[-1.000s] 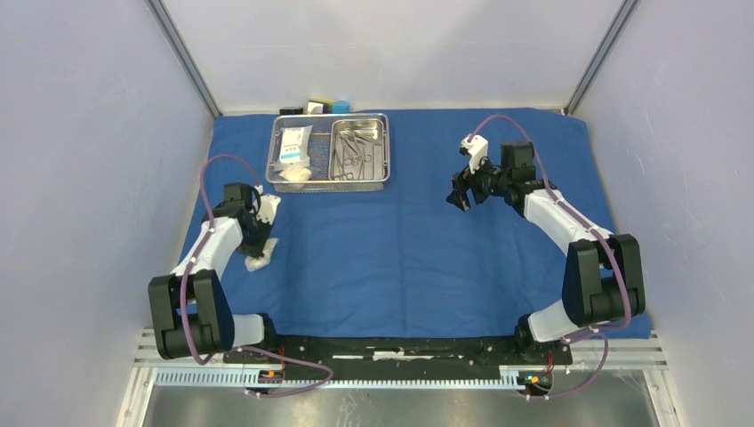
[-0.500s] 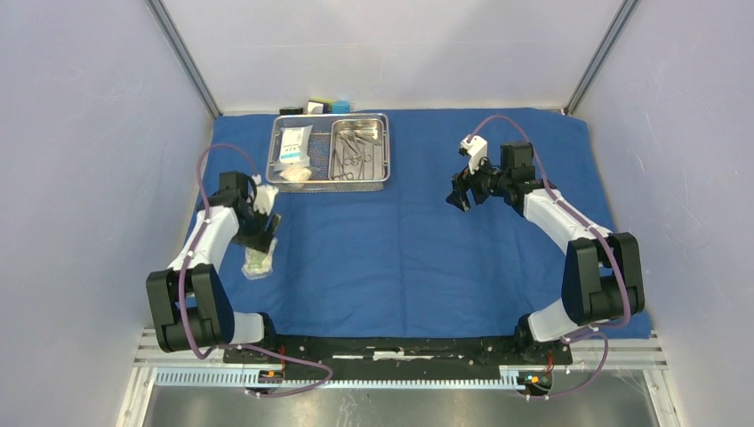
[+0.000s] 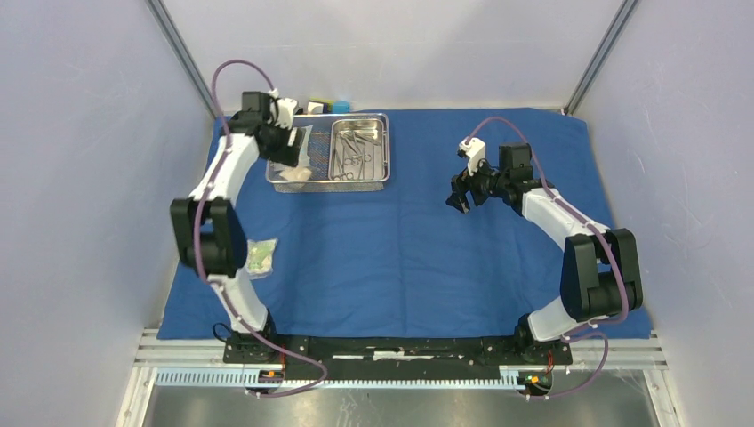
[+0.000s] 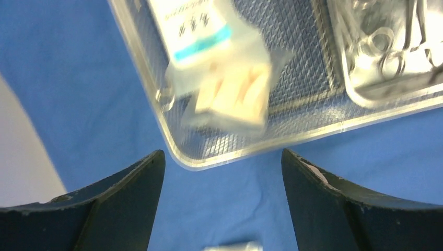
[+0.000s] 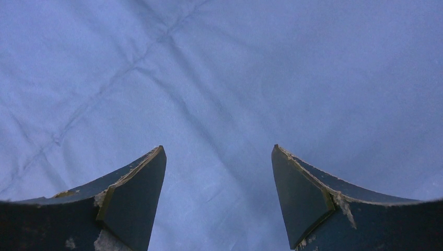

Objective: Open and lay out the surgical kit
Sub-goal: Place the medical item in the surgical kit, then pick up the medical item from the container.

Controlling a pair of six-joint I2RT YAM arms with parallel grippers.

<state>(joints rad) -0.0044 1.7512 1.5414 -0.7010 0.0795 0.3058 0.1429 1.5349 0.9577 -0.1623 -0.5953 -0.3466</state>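
I will move my left gripper down and outward onto the white packet by its blue stripe (image 3: 304,151) (image 4: 198,31), because the packet is below and outward of the gripper's open fingers.
The blue cloth wrap (image 3: 400,258) lies spread flat over the table. At its back left stands the wire-mesh basket (image 3: 329,184), with the smaller steel pan (image 3: 359,124) in its right half and slim steel instruments (image 3: 351,158) in the pan. My left gripper (image 3: 289,153) hovers open and empty over the basket's near left corner (image 4: 183,157). Just ahead of its fingers lie a white packet with a blue stripe (image 4: 198,31) and a packet with beige contents (image 4: 235,97). Another packet (image 3: 260,256) lies on the cloth at the front left. My right gripper (image 3: 458,197) hangs open over bare cloth (image 5: 219,78).
Small black, white and blue blocks (image 3: 318,107) sit behind the basket against the back wall. Grey walls close in the left, right and back sides. The cloth's front edge runs along the arm bases' rail (image 3: 400,347).
My left gripper opened and left a packet on the cloth at the front left. The arm then swung back to the basket. The right arm has not moved.
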